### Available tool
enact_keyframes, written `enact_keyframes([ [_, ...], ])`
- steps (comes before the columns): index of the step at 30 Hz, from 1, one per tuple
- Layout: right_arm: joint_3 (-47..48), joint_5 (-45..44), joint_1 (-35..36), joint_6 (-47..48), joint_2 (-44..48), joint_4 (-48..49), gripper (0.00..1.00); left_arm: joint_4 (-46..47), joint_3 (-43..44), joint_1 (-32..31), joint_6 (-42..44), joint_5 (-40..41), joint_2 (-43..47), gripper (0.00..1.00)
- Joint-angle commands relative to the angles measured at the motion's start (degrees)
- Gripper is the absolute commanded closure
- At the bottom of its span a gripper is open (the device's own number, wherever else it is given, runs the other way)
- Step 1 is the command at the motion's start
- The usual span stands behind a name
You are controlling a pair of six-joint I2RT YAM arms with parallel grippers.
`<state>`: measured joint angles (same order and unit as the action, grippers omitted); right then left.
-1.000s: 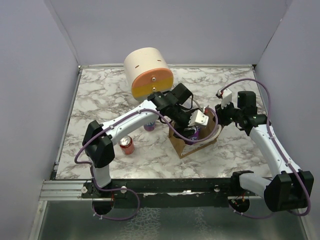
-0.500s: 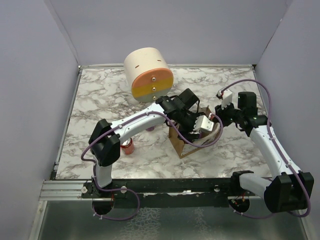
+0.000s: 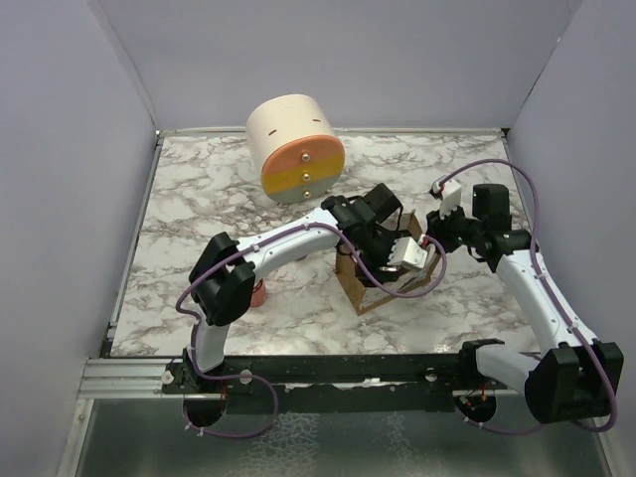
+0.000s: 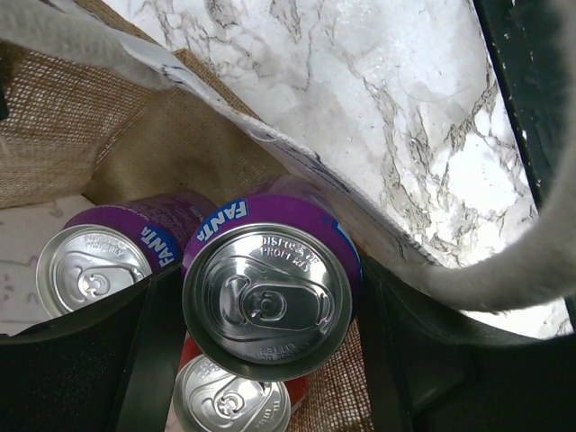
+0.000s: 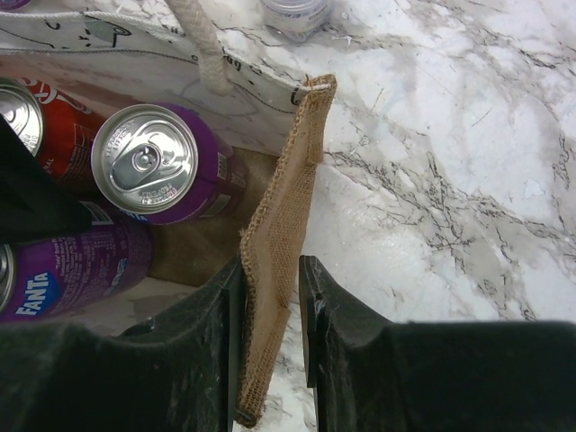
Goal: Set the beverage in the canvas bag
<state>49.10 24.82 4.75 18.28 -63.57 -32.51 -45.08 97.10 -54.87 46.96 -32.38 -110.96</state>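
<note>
I need to move my left gripper further down next, so that the can it holds goes deeper into the canvas bag (image 3: 382, 282) (image 4: 258, 184), beside the second purple can and the red can.
The canvas bag (image 3: 370, 293) stands open at mid-table. My left gripper (image 3: 402, 253) reaches down into it, shut on a purple Fanta can (image 4: 270, 297) gripped by its sides. In the left wrist view a second purple Fanta can (image 4: 94, 265) and a red can (image 4: 229, 400) stand inside the bag below it. My right gripper (image 3: 429, 237) is at the bag's right rim, its jaws closed on the burlap wall (image 5: 279, 225). The right wrist view also shows an upright purple can (image 5: 148, 162) and the held can (image 5: 54, 270) in the bag.
A big cream cylinder with an orange-yellow face (image 3: 296, 149) lies at the back. A red can (image 3: 258, 291) stands on the marble left of the bag, partly behind my left elbow. Another can (image 5: 295, 13) stands just outside the bag. Purple walls enclose the table.
My left arm has moved right and down, carrying the purple can from above the bag's left side into the bag. My right gripper is loosening its hold on the bag's rim.
</note>
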Motion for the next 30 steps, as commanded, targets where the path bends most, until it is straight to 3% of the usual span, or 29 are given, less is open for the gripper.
enact_keyframes([
  [1,-0.91,1.27,-0.36,0.83,1.09,1.35,0.7,-1.22,3.02,-0.54,4.38,-0.96,-0.32,0.96],
  [15,-0.75,2.54,-0.36,1.05,1.63,0.89,0.67,-6.62,5.94,-0.76,10.7,-2.86,-4.48,0.85],
  [30,-1.27,2.78,-0.36,1.13,2.38,1.14,0.66,-6.53,5.88,-0.76,9.9,-0.94,-7.3,0.72],
])
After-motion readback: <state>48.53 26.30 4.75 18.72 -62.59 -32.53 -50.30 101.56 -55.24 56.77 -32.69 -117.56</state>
